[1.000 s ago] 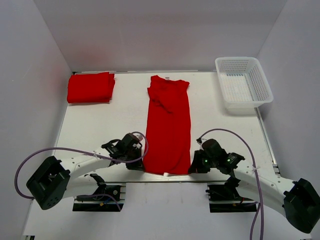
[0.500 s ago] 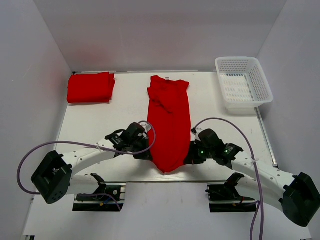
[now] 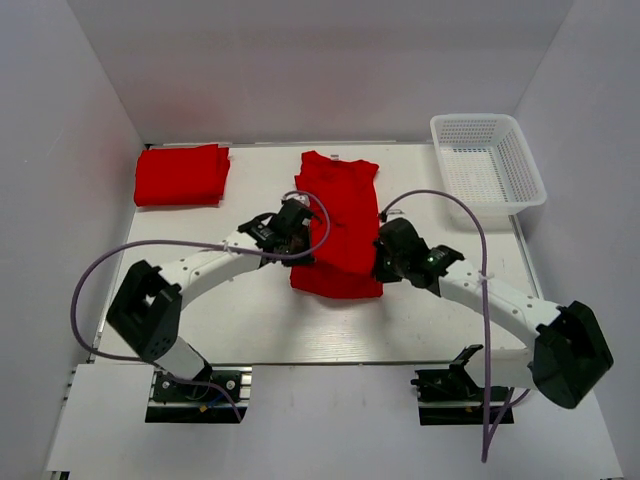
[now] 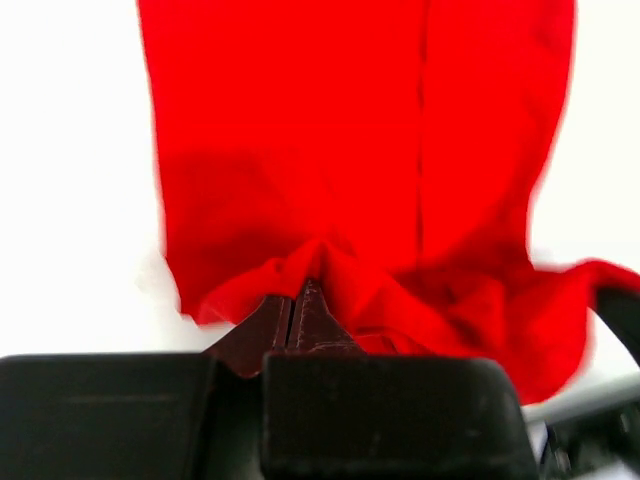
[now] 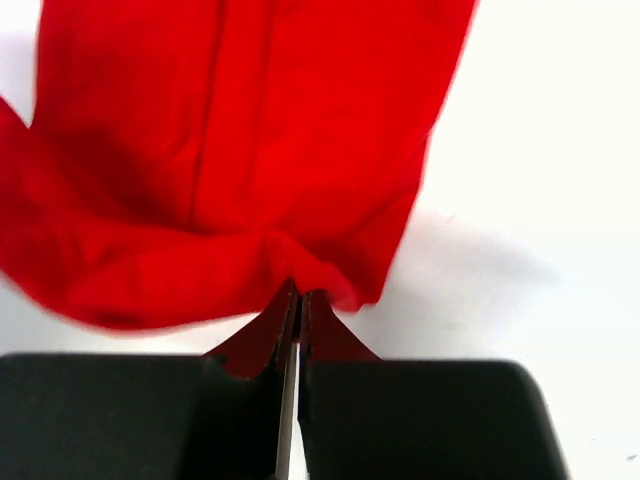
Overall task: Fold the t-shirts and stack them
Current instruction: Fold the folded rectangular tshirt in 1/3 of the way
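Next, my left gripper carries the held hem corner outward and releases it onto the shirt's far part [image 3: 314,200] [image 4: 230,70], because the cloth there still lies uncovered.
A red t-shirt [image 3: 338,215] lies in the middle of the table, its near end doubled back over itself. My left gripper [image 3: 301,238] is shut on the left corner of the lifted hem; in the left wrist view [image 4: 296,292] the cloth [image 4: 350,150] bunches at the fingertips. My right gripper [image 3: 381,252] is shut on the right corner of the same hem; in the right wrist view [image 5: 297,292] the cloth [image 5: 230,150] hangs from the tips. A folded red t-shirt [image 3: 182,175] lies at the back left.
A white mesh basket [image 3: 487,168] stands at the back right corner. White walls close the table on the left, back and right. The arm cables loop over the near part of the table [image 3: 250,320].
Both grippers have carried the shirt's near hem from the table's front edge toward the back, folding the lower part over the upper part. The folded shirt and basket have not moved.
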{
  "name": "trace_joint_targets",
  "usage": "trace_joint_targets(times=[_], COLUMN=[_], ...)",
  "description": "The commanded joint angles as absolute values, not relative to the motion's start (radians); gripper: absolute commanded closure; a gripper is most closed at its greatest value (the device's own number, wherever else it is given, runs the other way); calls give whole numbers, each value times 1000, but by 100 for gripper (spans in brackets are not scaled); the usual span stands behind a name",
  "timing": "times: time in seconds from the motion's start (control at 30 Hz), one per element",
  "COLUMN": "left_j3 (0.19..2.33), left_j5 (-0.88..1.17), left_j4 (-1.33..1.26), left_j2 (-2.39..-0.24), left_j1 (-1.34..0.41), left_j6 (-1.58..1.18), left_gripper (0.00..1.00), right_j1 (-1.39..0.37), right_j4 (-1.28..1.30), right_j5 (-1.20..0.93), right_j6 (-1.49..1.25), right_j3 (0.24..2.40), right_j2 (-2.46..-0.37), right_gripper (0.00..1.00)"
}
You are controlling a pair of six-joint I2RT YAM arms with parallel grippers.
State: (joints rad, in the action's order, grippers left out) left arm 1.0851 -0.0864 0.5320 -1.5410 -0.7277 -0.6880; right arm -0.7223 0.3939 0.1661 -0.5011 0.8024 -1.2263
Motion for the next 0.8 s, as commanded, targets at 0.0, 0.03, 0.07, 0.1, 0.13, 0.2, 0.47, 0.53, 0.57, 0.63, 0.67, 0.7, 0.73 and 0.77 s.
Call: trace_joint_targets(times=[0.0, 0.03, 0.07, 0.1, 0.13, 0.2, 0.47, 0.53, 0.57, 0.63, 0.67, 0.7, 0.73, 0.77], left_j3=[1186, 1213, 1224, 1233, 1258, 1287, 1391, 1405, 1416, 1426, 1427, 1439, 1451, 1451], left_j5=[-207, -207, -207, -189, -167, -167, -120, -120, -120, -95, -78, -69, -69, -55], left_j4=[580, 580, 568, 549, 522, 509, 457, 457, 457, 439, 430, 430, 430, 430], left_j2=[-1586, -1604, -1605, -1617, -1626, -1644, -1733, -1753, -1769, -1784, -1802, -1812, -1822, -1841], left_j1=[-681, -661, -652, -652, -637, -615, -571, -548, -548, -525, -525, -516, -506, -506], left_j6=[-651, -628, -614, -598, -572, -551, -468, -468, -468, -456, -442, -442, -442, -442], left_gripper=[100, 100, 100, 100, 100, 100, 100, 100, 100, 100, 100, 100, 100, 100], right_j1=[-695, -687, -680, -669, -655, -647, -559, -548, -535, -523, -511, -506, -499, -489], right_j4=[374, 374, 371, 364, 361, 335, 259, 247, 248, 247, 244, 241, 233, 223], right_j5=[302, 310, 308, 311, 314, 324, 253, 226, 219, 198, 193, 171, 158, 138], right_j6=[-450, -433, -428, -420, -413, -393, -315, -296, -296, -281, -282, -278, -269, -268], right_j3=[884, 899, 899, 917, 922, 951, 1038, 1064, 1069, 1087, 1098, 1104, 1109, 1117], right_j2=[-1270, -1290, -1290, -1305, -1316, -1341, -1440, -1477, -1486, -1502, -1526, -1534, -1551, -1557], right_gripper=[100, 100, 100, 100, 100, 100, 100, 100, 100, 100, 100, 100, 100, 100])
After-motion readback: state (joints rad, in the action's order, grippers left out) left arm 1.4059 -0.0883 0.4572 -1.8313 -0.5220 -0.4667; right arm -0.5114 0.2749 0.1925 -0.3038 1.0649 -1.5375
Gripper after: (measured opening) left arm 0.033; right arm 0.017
